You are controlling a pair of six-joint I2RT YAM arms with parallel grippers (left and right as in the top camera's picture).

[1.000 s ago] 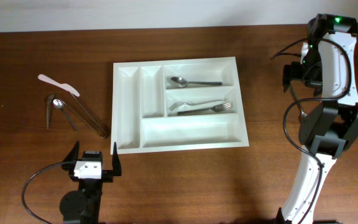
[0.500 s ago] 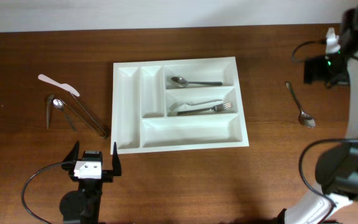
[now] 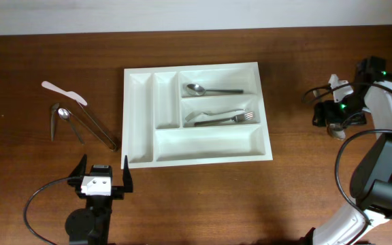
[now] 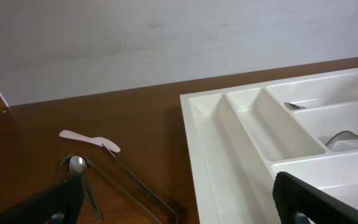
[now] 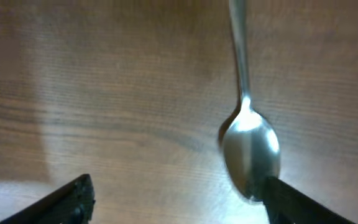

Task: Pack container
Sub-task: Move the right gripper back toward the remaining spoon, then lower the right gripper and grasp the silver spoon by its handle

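The spoon's bowl lies by one finger, so my right gripper needs to move outward past it until it is centred over the spoon's handle [image 5: 241, 61], then go down there.
The container [image 3: 141, 122], a white cutlery tray, lies mid-table. It holds a spoon [image 3: 206, 89] in the top long compartment and a fork [image 3: 231, 119] in the middle one. My right gripper [image 3: 327, 116] is low over the table to the right of the tray. In the right wrist view it [image 5: 179, 208] is open, and a metal spoon [image 5: 249, 149] lies flat between the jaws, its bowl close to the right finger [image 5: 294, 202]. My left gripper [image 3: 104, 175] rests open near the front edge, by the tray's front left corner [image 4: 229, 149].
Left of the tray lie a white plastic knife [image 3: 63, 92], another spoon [image 3: 65, 117] and metal tongs [image 3: 94, 126]. These also show in the left wrist view: knife [image 4: 89, 140], spoon [image 4: 79, 168], tongs [image 4: 142, 193]. A wall runs along the table's back edge.
My right arm has swung from the back right corner down over the spoon on the right, which now lies between its jaws. The jaws are still wide open. The left arm is still.
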